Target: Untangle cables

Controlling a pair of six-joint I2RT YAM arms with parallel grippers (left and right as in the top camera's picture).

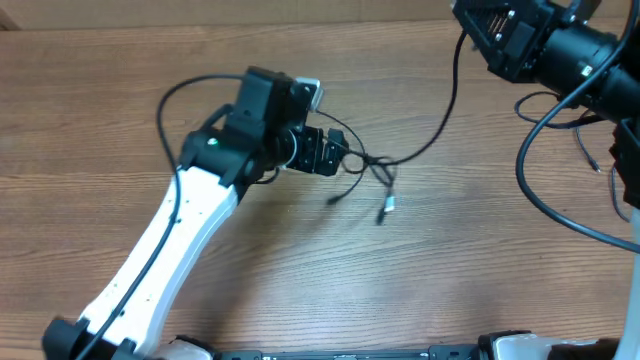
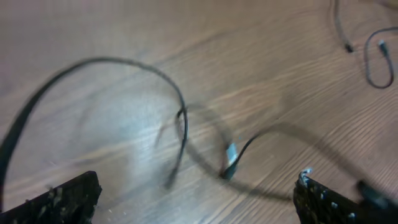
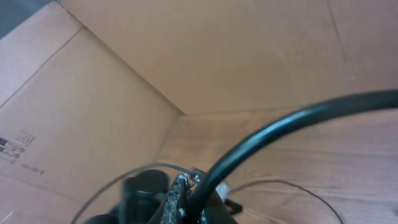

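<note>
The cable [image 1: 436, 132] should next go toward the right in the overhead view with my right gripper, away from the tangle [image 1: 375, 170].
A thin black cable [image 1: 436, 132] runs from my right gripper [image 1: 468, 22] down to a small tangle [image 1: 375, 170] at mid-table. One silvery plug end [image 1: 385, 208] lies just below the tangle. My left gripper [image 1: 335, 152] is open and empty just left of it. In the left wrist view the fingers [image 2: 198, 186] are spread wide above the crossing strands [image 2: 181, 124] and plug [image 2: 230, 154]. In the right wrist view my right gripper [image 3: 181, 193] looks shut on a thin wire, held high and partly hidden by a thick arm cord [image 3: 280, 134].
More thin wires [image 1: 590, 150] lie at the right edge under the right arm; they also show in the left wrist view [image 2: 373, 56]. A thin loop [image 1: 165, 100] arcs behind the left arm. Cardboard walls [image 3: 186, 50] border the wooden table [image 1: 300, 270].
</note>
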